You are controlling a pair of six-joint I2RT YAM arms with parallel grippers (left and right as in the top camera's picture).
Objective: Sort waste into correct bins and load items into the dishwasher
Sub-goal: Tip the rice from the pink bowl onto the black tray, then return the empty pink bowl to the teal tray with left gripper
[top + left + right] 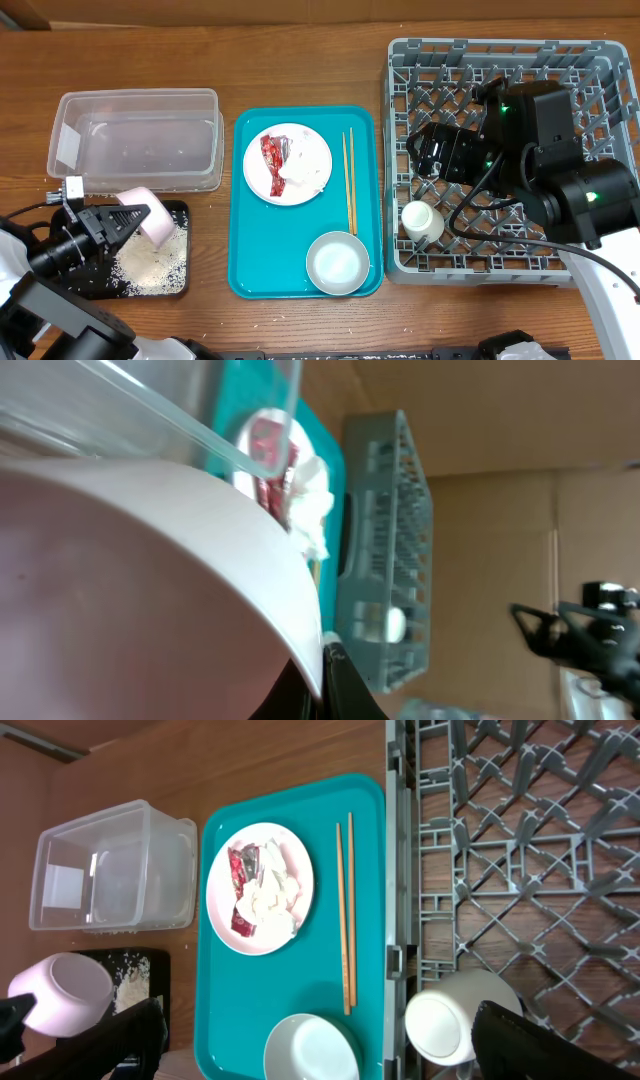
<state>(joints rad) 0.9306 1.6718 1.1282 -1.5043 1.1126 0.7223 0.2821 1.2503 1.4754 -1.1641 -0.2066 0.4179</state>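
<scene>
My left gripper swings over the tray's corner next, turns the pale-pink bowl upright, lowers and releases. The teal tray's near corner (pixel 264 256) beside the white bowl (pixel 337 262) is bare.
My left gripper (pixel 133 219) is shut on the rim of a pale-pink bowl (pixel 148 214), holding it tipped over the black tray (pixel 176 212), where loose rice (pixel 150 266) lies. The bowl fills the left wrist view (pixel 120 580), with the jaws (pixel 325 678) pinching its edge. A white plate (pixel 287 163) on the teal tray carries the red wrapper (pixel 270 155) and white tissue (pixel 305 168). Chopsticks (pixel 349 182) and a white bowl (pixel 337 262) lie beside it. My right gripper (pixel 432 152) is open and empty above the grey dish rack (pixel 500 52). A white cup (pixel 422 222) lies in the rack.
The clear tub (pixel 135 135) stands empty behind the black tray. The teal tray (pixel 256 270) sits between the tub and the rack. In the right wrist view the cup (pixel 450 1025) lies near my right finger, inside the rack's corner.
</scene>
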